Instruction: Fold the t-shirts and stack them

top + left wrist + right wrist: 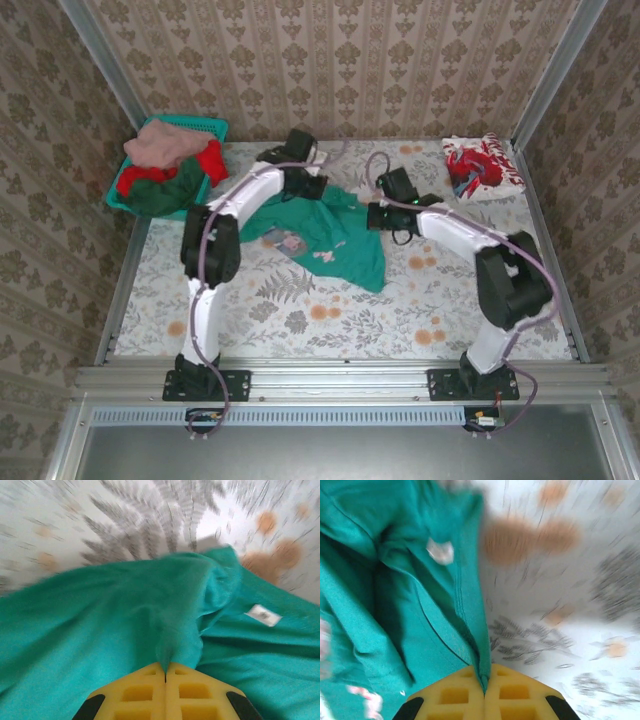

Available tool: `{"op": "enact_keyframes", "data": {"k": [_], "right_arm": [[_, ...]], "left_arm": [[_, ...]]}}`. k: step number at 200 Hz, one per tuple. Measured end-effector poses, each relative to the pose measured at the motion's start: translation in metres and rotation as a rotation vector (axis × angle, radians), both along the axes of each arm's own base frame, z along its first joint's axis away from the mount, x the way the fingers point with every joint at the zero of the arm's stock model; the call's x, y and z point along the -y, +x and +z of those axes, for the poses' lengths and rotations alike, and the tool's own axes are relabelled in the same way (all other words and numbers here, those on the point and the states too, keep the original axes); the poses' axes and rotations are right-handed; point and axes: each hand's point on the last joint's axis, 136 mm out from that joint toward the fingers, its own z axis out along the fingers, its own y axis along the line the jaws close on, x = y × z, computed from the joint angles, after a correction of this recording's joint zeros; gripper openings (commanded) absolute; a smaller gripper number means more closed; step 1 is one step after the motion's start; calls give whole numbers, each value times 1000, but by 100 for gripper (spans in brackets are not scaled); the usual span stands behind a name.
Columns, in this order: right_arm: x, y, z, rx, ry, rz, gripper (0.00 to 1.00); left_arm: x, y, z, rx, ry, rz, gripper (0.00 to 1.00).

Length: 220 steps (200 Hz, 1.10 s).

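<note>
I need to lift the shirt's edge up and outward toward the back wall with my right gripper next and let it go, because bare tabletop lies outward of the gripper.
A teal-green t-shirt [325,235] with a pale pinkish print lies spread on the floral table. My left gripper [303,186] is shut on its back edge near the middle; the left wrist view shows teal cloth [150,620] pinched between the yellow fingers [135,692]. My right gripper [377,216] is shut on the shirt's far right edge, and the hem [475,630] runs into the closed yellow fingers [515,692]. A red-and-white patterned t-shirt [482,166] lies folded at the back right. Salmon-pink [165,143], red [210,160] and dark green [165,195] shirts are piled in the basket.
A teal mesh basket [205,127] stands at the back left corner of the table. Patterned walls close in the table [300,310] on three sides. A white neck label [263,615] shows on the shirt.
</note>
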Motion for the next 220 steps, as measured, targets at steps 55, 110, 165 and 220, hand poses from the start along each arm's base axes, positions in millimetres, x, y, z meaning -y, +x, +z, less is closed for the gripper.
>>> {"op": "enact_keyframes", "data": {"k": [55,110,165,220], "right_arm": [[73,15,301,658,-38,-134,0],[86,-40,414,930,-39,-118,0],[43,12,388,854,40,15,0],[-30,189,202,485,35,132,60]], "left_arm": [[-134,-11,326,639,-248,257,0],[-192,-119,389,833,-402,361,0],[-173,-83,170,368,-404,447,0],[-222,-84,7,-22,-228,722,0]]}}
